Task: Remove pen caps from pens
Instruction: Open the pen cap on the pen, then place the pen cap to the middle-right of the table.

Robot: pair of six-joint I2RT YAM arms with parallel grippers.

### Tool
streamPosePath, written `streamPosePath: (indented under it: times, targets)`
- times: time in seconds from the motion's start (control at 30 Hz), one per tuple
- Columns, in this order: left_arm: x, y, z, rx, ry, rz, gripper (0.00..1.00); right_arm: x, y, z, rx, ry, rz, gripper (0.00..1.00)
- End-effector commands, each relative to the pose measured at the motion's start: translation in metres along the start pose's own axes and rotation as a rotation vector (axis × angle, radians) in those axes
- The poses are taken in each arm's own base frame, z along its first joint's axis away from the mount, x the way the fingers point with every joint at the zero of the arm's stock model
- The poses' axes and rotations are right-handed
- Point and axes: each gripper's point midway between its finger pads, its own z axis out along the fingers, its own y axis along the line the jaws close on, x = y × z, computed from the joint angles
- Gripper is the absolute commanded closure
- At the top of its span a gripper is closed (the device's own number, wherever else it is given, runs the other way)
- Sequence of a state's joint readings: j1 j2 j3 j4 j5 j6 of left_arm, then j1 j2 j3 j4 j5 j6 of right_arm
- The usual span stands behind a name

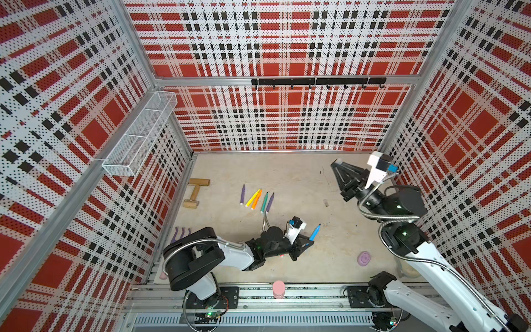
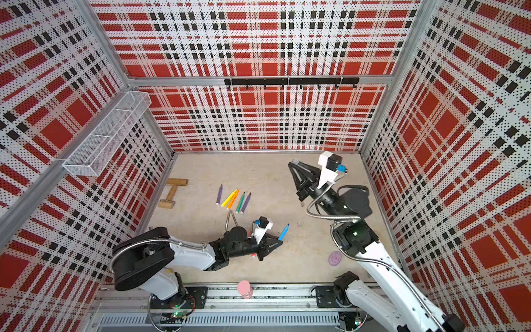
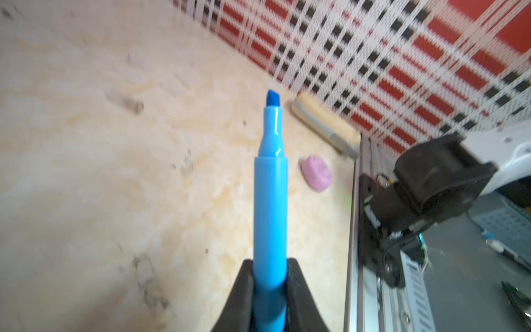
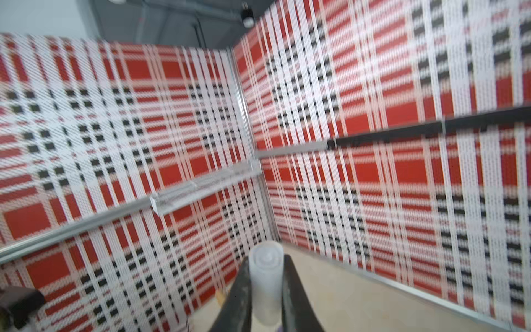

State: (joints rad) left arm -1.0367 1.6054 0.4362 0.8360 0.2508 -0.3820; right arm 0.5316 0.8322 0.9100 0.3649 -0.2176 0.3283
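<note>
My right gripper turns downward next and lowers to the tabletop (image 1: pixel 335 206) beside the small pale cap for the release, since that spot lies below its fingers.
My left gripper (image 1: pixel 309 243) (image 2: pixel 278 241) (image 3: pixel 270 276) is shut on the barrel of a blue pen (image 1: pixel 315 232) (image 2: pixel 283 231) (image 3: pixel 270 201). The pen's chisel tip is bare and points away from the gripper, low over the table's front middle. My right gripper (image 1: pixel 334 164) (image 2: pixel 291 164) (image 4: pixel 266 258) is raised at the back right, shut on a pale translucent pen cap (image 4: pixel 265 287). Several pens (image 1: pixel 256 199) (image 2: pixel 233 199), purple, yellow, orange and green, lie in a row mid-table. A small pale cap (image 1: pixel 325 203) lies on the table right of them.
A wooden roller (image 1: pixel 196 192) lies at the left wall. A lilac smiley disc (image 1: pixel 364 258) (image 3: pixel 316 173) sits front right. A pink cylinder (image 1: pixel 278 289) stands on the front rail. A purple fork (image 1: pixel 179 233) lies behind the left arm. A mesh basket (image 1: pixel 140 135) hangs on the left wall.
</note>
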Motion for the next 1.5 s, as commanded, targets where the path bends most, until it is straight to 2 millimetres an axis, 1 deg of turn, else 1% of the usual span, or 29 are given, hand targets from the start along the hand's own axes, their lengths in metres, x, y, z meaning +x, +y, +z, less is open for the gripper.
streamPosePath:
  times: [0.0,0.07,0.13,0.23,0.3,0.33,0.4,0.47,0.5,0.6,0.67,0.73,0.87,1.0,1.2,1.3,1.4,1.47]
  targets:
    - [-0.019,-0.013,0.0,0.051,-0.052,-0.004,1.0,-0.026,0.002,-0.001,0.01,-0.101,-0.039,1.0]
    - [-0.026,-0.014,-0.002,0.049,-0.072,0.004,1.0,-0.022,-0.009,0.0,0.076,-0.069,-0.054,1.0]
    - [-0.033,-0.016,-0.007,0.046,-0.093,0.017,1.0,-0.016,-0.032,0.0,0.214,-0.008,-0.088,1.0]
    - [-0.049,-0.013,-0.018,0.019,-0.135,0.029,1.0,0.002,-0.081,-0.008,0.496,0.154,-0.183,1.0]
    - [-0.063,-0.009,-0.029,-0.006,-0.175,0.031,1.0,0.023,-0.119,-0.023,0.704,0.285,-0.26,1.0]
    - [-0.07,-0.006,-0.036,-0.023,-0.193,0.029,1.0,0.036,-0.136,-0.031,0.797,0.354,-0.286,1.0]
    - [-0.086,-0.001,-0.051,-0.063,-0.229,0.033,1.0,0.077,-0.171,-0.049,0.931,0.583,-0.382,1.0]
    - [-0.101,0.004,-0.066,-0.111,-0.254,0.047,1.0,0.125,-0.201,-0.065,0.97,0.781,-0.357,1.0]
    - [-0.108,0.005,-0.074,-0.131,-0.266,0.049,1.0,0.146,-0.212,-0.071,0.973,0.847,-0.337,1.0]
    - [-0.122,0.005,-0.097,-0.18,-0.296,0.091,1.0,0.197,-0.245,-0.096,1.013,0.977,-0.282,1.0]
    - [-0.128,0.006,-0.111,-0.21,-0.316,0.103,1.0,0.228,-0.254,-0.102,0.964,1.026,-0.202,1.0]
    - [-0.132,0.007,-0.127,-0.238,-0.337,0.113,1.0,0.259,-0.256,-0.105,0.907,1.081,-0.142,1.0]
    - [-0.134,0.014,-0.152,-0.293,-0.37,0.113,1.0,0.299,-0.266,-0.12,0.908,1.18,-0.105,0.99]
    - [-0.133,0.02,-0.165,-0.319,-0.386,0.105,1.0,0.334,-0.273,-0.132,0.901,1.271,-0.081,0.98]
    - [-0.131,0.025,-0.168,-0.337,-0.379,0.1,1.0,0.367,-0.281,-0.146,0.904,1.337,-0.064,0.96]
    - [-0.131,0.027,-0.167,-0.342,-0.371,0.098,1.0,0.374,-0.281,-0.151,0.902,1.351,-0.069,0.95]
    - [-0.13,0.03,-0.167,-0.354,-0.369,0.097,1.0,0.374,-0.28,-0.152,0.898,1.348,-0.071,0.93]
    - [-0.13,0.033,-0.167,-0.363,-0.369,0.093,1.0,0.373,-0.28,-0.151,0.897,1.348,-0.074,0.88]
